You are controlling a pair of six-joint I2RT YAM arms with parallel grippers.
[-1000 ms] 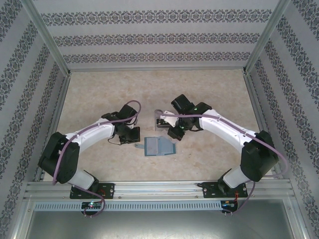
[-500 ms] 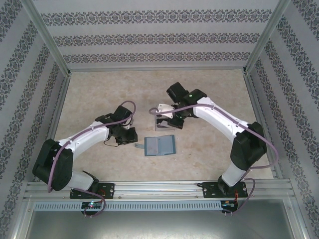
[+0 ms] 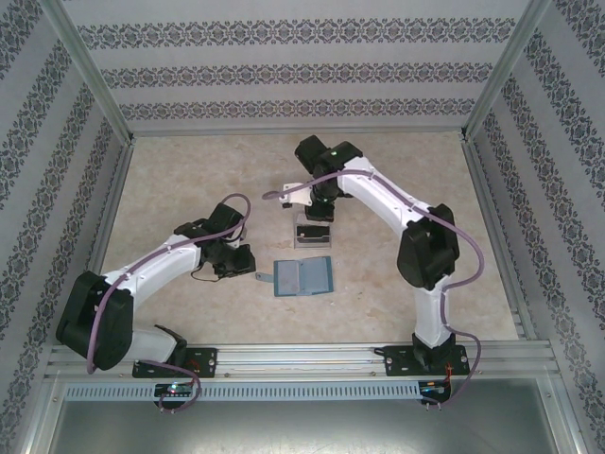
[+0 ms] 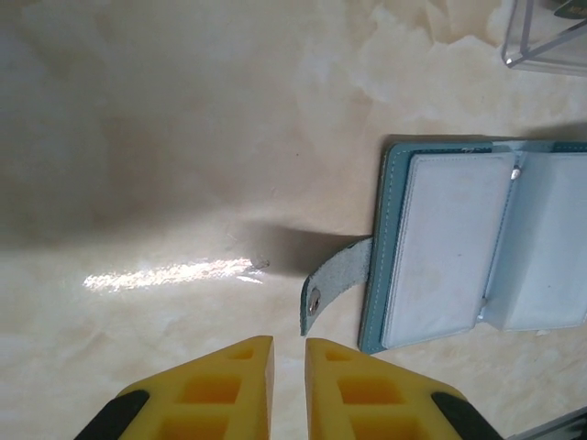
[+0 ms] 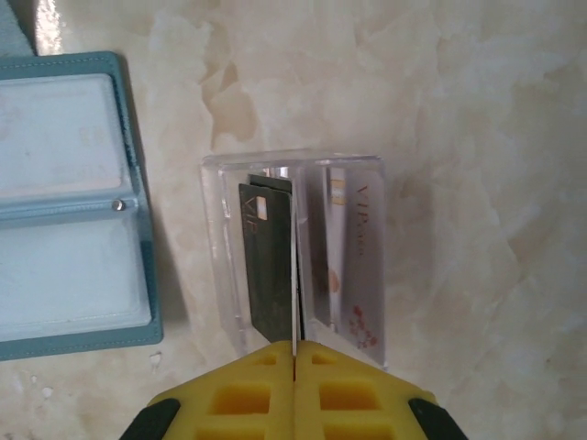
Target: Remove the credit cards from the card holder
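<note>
My right gripper holds the card and will next move outward and down to let it go, because an open gap beside the white card is below and outward of the gripper.
The teal card holder (image 3: pixel 302 276) lies open and flat on the table, its pale inner pockets (image 4: pixel 449 247) facing up and its side tab (image 4: pixel 335 280) curling off to the left. My left gripper (image 4: pixel 289 341) hovers just short of that tab, its jaws a narrow gap apart with nothing between them. My right gripper (image 5: pixel 293 346) is shut on a thin credit card (image 5: pixel 294 266) seen edge-on. It holds the card over a clear plastic box (image 5: pixel 293 165) where a dark card (image 5: pixel 268 261) and a white card (image 5: pixel 364 266) stand upright.
The clear box (image 3: pixel 314 233) stands just behind the card holder. Patterned walls and a metal frame (image 3: pixel 112 218) close in the marble-look table on three sides. Bare tabletop lies to the left and far side.
My right arm has swung toward the back and brought its card over the clear box. My left gripper's jaws have parted slightly and drawn a little left of the tab.
</note>
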